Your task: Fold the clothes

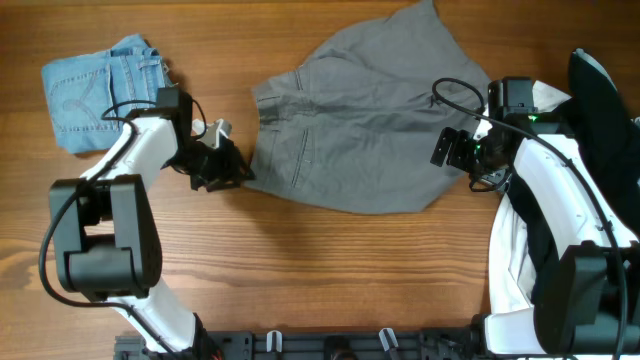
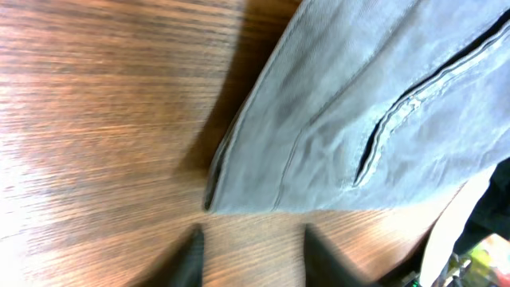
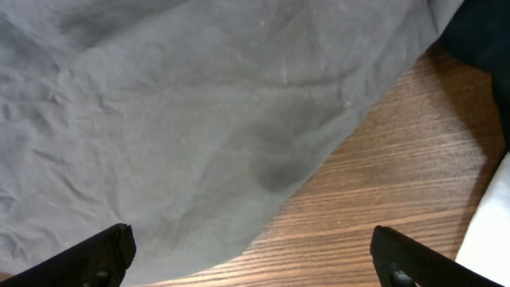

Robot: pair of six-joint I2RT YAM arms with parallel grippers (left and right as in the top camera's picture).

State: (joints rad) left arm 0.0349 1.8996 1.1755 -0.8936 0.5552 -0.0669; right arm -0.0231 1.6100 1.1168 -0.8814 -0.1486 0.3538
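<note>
One gripper finger overhangs wood, so my right gripper needs to go left in the overhead view, then down onto the near leg's hem end (image 1: 424,203) (image 3: 238,239).
The large mid-grey shorts (image 1: 360,130) lie spread flat on the wooden table, waistband to the left. My left gripper (image 1: 225,170) is open and empty just off the waistband's lower-left corner. In the left wrist view its fingers (image 2: 251,247) are over bare wood, a little short of the shorts' corner (image 2: 358,119). My right gripper (image 1: 450,148) is open at the shorts' right edge. In the right wrist view its fingers (image 3: 255,255) are wide apart, straddling the hem of the grey fabric (image 3: 175,119), holding nothing.
Folded light-blue denim shorts (image 1: 95,90) lie at the far left. A black garment (image 1: 600,90) and a white garment (image 1: 505,260) lie piled at the right edge, under my right arm. They also show in the right wrist view's corner (image 3: 478,32).
</note>
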